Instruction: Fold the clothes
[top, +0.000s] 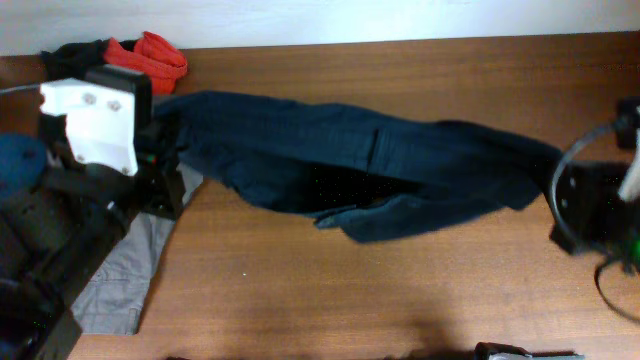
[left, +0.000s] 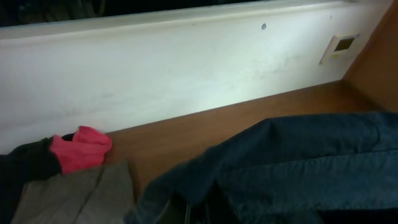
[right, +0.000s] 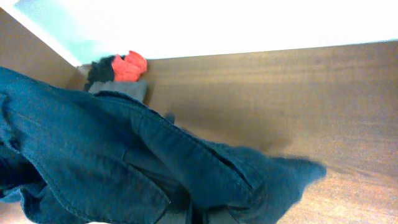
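Observation:
My right gripper will next carry the denim's end outward, lower it toward the bare tabletop by the white wall (top: 455, 65) (right: 267, 71) and let go of it while still above the table.
A dark blue denim garment (top: 360, 165) is stretched above the table between my two arms. My left gripper (top: 168, 150) holds its left end; in the left wrist view the cloth (left: 298, 168) drapes over the fingers (left: 198, 213) and mostly hides them. My right gripper (top: 556, 185) holds the right end; in the right wrist view the denim (right: 124, 162) covers the jaws (right: 198, 216). The garment's middle sags above the table, and a loose flap (top: 400, 215) hangs toward the front.
A grey garment (top: 125, 265) lies flat at the front left, partly under the left arm. A red cloth (top: 150, 55) and a black cloth (top: 72, 55) sit at the far left corner. A white wall (left: 186, 68) borders the table's back edge.

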